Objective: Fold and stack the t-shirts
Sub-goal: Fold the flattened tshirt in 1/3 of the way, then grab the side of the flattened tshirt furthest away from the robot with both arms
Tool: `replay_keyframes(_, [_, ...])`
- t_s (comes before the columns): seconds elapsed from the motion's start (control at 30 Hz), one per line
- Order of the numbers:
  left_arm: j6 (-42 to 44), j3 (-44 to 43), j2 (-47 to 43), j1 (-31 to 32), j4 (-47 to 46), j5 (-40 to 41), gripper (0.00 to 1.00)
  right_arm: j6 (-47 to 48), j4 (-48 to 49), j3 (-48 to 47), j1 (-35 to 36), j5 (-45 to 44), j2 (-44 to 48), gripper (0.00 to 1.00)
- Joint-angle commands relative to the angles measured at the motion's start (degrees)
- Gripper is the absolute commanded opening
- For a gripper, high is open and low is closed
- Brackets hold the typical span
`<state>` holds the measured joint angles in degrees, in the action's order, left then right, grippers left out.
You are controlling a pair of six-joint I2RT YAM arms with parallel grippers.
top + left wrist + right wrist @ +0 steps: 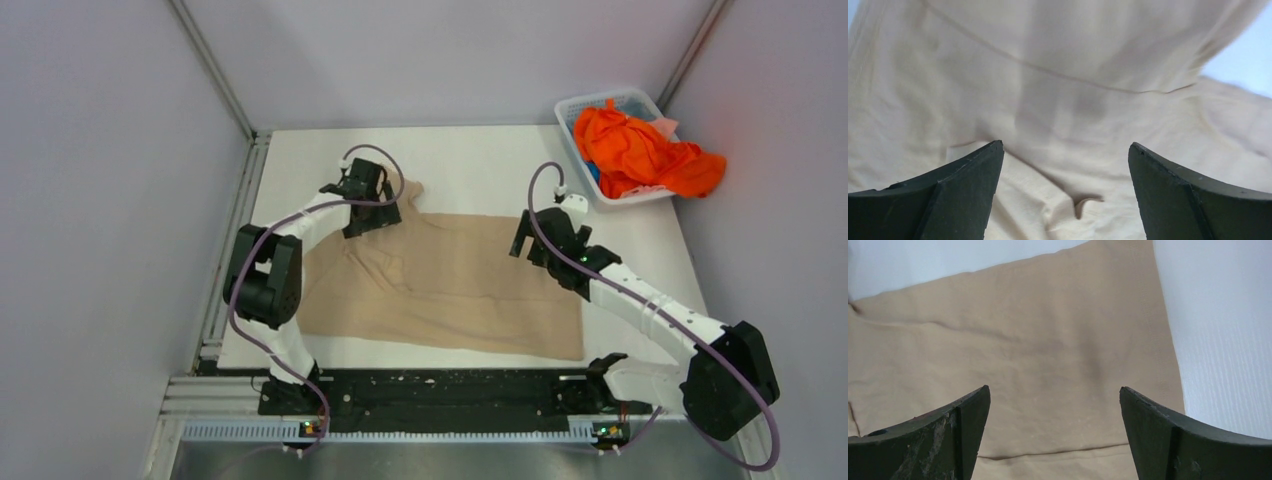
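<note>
My left gripper moves outward and lowers onto the sleeve's far end (pixel 396 174) next, since the beige t-shirt's sleeve juts out past the far edge of the shirt's body.
A beige-tan t-shirt (pixel 460 285) lies spread across the white table, creased and bunched toward its far left. Over that bunched corner hovers my left gripper (pixel 368 212), open, with wrinkled tan cloth (pixel 1063 130) beneath its spread fingers and nothing between them. My right gripper (pixel 528 240) stands open above the shirt's far right part; its wrist view shows flat tan cloth (pixel 1048 355) and the shirt's side edge. Bright orange t-shirts (pixel 640 150) are heaped in a white basket (pixel 578 108) at the far right corner.
White table surface (pixel 480 165) shows beyond the shirt and to its right (pixel 1218 340). Grey enclosure walls and metal frame posts ring the table. The arm bases sit on a black rail (pixel 440 392) at the near edge.
</note>
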<state>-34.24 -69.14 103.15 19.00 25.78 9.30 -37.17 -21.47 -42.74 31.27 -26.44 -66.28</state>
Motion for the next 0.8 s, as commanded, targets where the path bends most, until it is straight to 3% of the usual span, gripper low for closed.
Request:
replay_keyframes(0.0, [4.4,-6.3,-3.73,0.04,-1.54,-0.9,0.99,0.92,0.82,0.16,-1.48,-2.38,0.44,0.99])
replay_keyframes(0.1, [6.45,-11.96,-2.45,-0.66,-1.89,2.84,0.99,1.06,0.86,0.55,-2.13,-2.84,0.65,0.99])
replay_keyframes(0.23, [8.11,-23.23,7.41,-2.69,-0.52,5.03,0.99,1.57,0.86,0.55,-2.78,-3.8,0.41,0.99])
replay_keyframes(0.47, [11.37,-43.44,25.01,-5.0,-0.58,0.68,0.99,2.09,1.17,0.6,-3.48,-3.84,-0.87,0.99])
replay_keyframes(0.77, [11.66,-58.47,38.94,-5.12,-4.47,4.09,0.87,2.26,1.44,1.38,-3.68,-2.98,-1.8,0.98])
